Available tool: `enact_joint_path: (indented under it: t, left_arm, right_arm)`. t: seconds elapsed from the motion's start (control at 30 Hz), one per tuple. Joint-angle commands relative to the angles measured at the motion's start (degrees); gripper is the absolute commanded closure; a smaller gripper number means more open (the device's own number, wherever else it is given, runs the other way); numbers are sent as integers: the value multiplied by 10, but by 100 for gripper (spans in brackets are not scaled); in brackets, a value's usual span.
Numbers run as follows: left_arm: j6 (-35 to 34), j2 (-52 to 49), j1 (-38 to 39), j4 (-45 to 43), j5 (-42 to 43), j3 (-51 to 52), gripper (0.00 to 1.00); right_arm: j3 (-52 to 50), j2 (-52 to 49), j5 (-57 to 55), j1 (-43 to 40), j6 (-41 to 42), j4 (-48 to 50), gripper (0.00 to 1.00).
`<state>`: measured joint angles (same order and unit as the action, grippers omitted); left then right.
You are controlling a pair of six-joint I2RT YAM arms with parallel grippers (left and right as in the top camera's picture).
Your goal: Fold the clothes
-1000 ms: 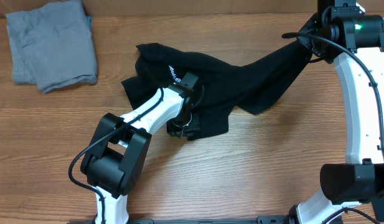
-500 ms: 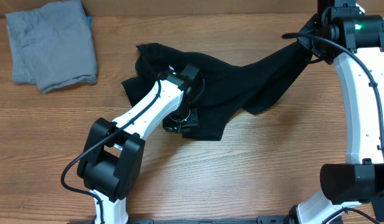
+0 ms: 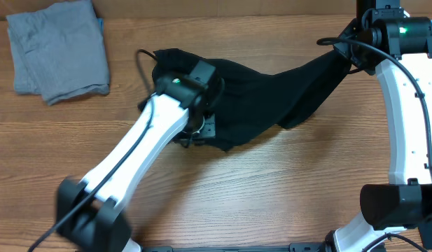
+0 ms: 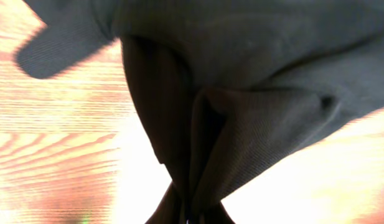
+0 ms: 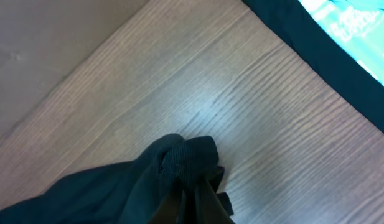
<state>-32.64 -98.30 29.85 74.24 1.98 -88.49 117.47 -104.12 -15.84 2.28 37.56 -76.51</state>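
Observation:
My left gripper is due to lift next, move outward to the bare wood (image 3: 144, 32) beside the grey garment and lower to release, because the shirt's end lies bunched.
The black T-shirt (image 3: 272, 91) lies stretched across the middle of the wooden table, from the far left-centre to the far right. My left gripper (image 3: 196, 131) is shut on a bunched fold of the black T-shirt (image 4: 254, 118) and holds it lifted off the wood. My right gripper (image 3: 349, 52) is shut on the shirt's other end (image 5: 179, 155) at the far right and holds it raised, and the cloth hangs slack between the two. The logo and lettering are hidden under my left arm.
A folded grey garment (image 3: 58, 49) lies at the far left corner. A teal item with a dark edge (image 5: 347, 25) shows at the right edge of the table. Bare wood (image 3: 286, 189) lies in front of the shirt.
My left arm has swung toward the far left and risen, pulling its fold of the shirt with it; the shirt's near edge has drawn back. The right arm has held still.

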Motion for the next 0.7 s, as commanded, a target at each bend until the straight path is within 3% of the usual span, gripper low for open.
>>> enact_joint_path:
  t: [0.0,0.33,0.67]
  left_arm:
    - [9,76,0,5,-26,-18,96]
    - [9,227,0,8,-100,-31,96]
    - [9,375,0,9,-187,-156,96]
  right_arm:
    - [-1,0,-3,-2,17,-9,96]
    - [-1,26,5,-2,45,-57,96]
    - [0,185,26,-1,55,-74,96]
